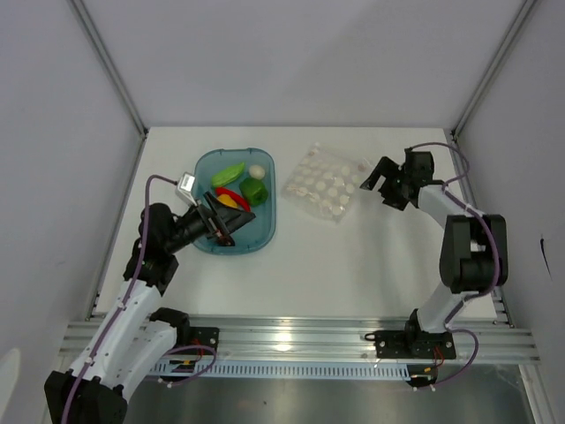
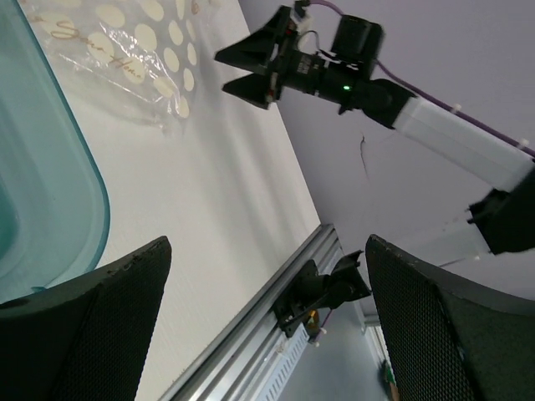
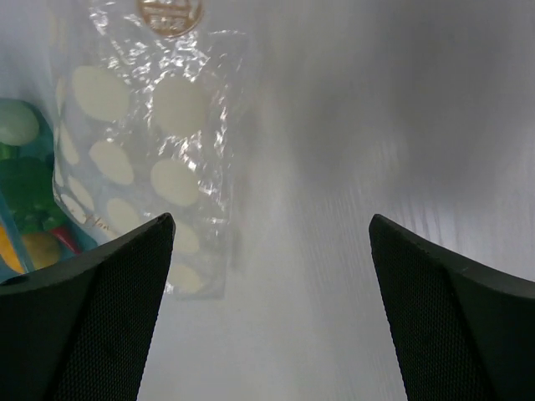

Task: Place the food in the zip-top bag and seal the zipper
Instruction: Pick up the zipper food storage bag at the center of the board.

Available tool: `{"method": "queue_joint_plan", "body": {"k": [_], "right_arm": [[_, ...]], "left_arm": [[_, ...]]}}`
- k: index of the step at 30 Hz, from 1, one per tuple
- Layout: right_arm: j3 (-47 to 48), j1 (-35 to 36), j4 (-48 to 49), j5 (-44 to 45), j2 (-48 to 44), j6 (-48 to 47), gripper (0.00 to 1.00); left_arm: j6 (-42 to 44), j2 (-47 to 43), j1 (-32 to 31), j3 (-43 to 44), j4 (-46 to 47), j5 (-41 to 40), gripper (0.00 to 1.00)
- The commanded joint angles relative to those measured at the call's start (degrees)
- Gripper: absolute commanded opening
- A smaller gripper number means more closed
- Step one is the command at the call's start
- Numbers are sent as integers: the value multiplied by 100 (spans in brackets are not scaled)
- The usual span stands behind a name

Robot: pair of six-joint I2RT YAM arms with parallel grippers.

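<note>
The flat bag's edge is beside my open fingers. My right gripper needs to move down and toward the tub next, onto that edge.
The food lies in a teal tub: a light green pod, a white ball, a dark green pepper, a red chili and a yellow piece. My left gripper hovers open over the tub's near half, holding nothing. The zip-top bag lies flat and empty on the table, right of the tub. Just right of the bag, my right gripper stands open and empty. In the right wrist view the bag is ahead and to the left of the open fingers. I cannot make out the zipper.
White walls with metal corner posts close in the table on three sides. An aluminium rail runs along the near edge and carries both arm bases. In the left wrist view I see the tub rim, the bag and the right gripper.
</note>
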Motion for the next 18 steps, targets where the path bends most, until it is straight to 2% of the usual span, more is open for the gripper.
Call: {"method": "queue_joint_plan", "body": {"k": [1,5,9,11,14,15,16,17,18], "right_arm": [[-90,-57,1566,-1156,663,158,99],[-196,-66,2669,-1788,1304,484,98],[-170,-31,3811,-2362,1816,985,86],[-22,74,3700,-2231,1895,951,83],[111,145,3611,-2327,1983,985,64],[146,162,3690,-2370,2027,1003,44],[164,163,3673,-2380,2036,1021,33],[182,145,3621,-2362,2027,995,22],[164,154,3472,-2345,1966,864,6]], "left_arm": [[-203,135,-27,59,380,444,99],[-441,153,-27,-100,672,664,95],[-257,65,-27,-22,426,585,92],[-187,47,-27,22,251,541,88],[-38,91,-27,145,-56,454,81],[7,117,-27,259,-136,392,79],[51,204,-36,295,-302,383,75],[121,249,-45,382,-382,366,67],[165,301,-80,453,-618,339,64]]}}
